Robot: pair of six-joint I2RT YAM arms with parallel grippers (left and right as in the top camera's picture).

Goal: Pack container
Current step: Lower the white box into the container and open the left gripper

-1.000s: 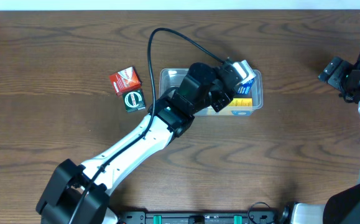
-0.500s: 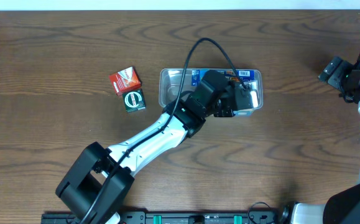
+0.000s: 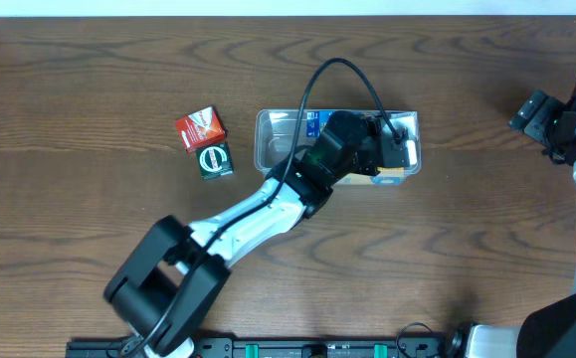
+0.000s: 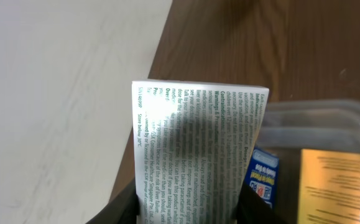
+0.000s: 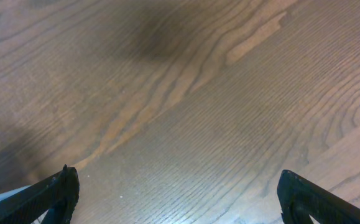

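Note:
The white box goes down past the container's rim next, and my left gripper releases it inside. The container's open top lies below the gripper, with the blue box already inside.
The clear plastic container stands at the table's middle back. My left gripper is at its right end, shut on a white box with small printed text. In the left wrist view the gripper holds that box just at the container's rim. A blue box and a yellow box lie inside. They also show in the overhead view, the yellow box and the blue box. My right gripper is open and empty over bare wood, far right.
A red box and a dark green box lie on the table left of the container. The left arm's black cable loops above the container. A white wall or edge runs behind the table.
My left gripper has swung right along the container with the white box and turned it, now at the right end. The right arm has not moved.

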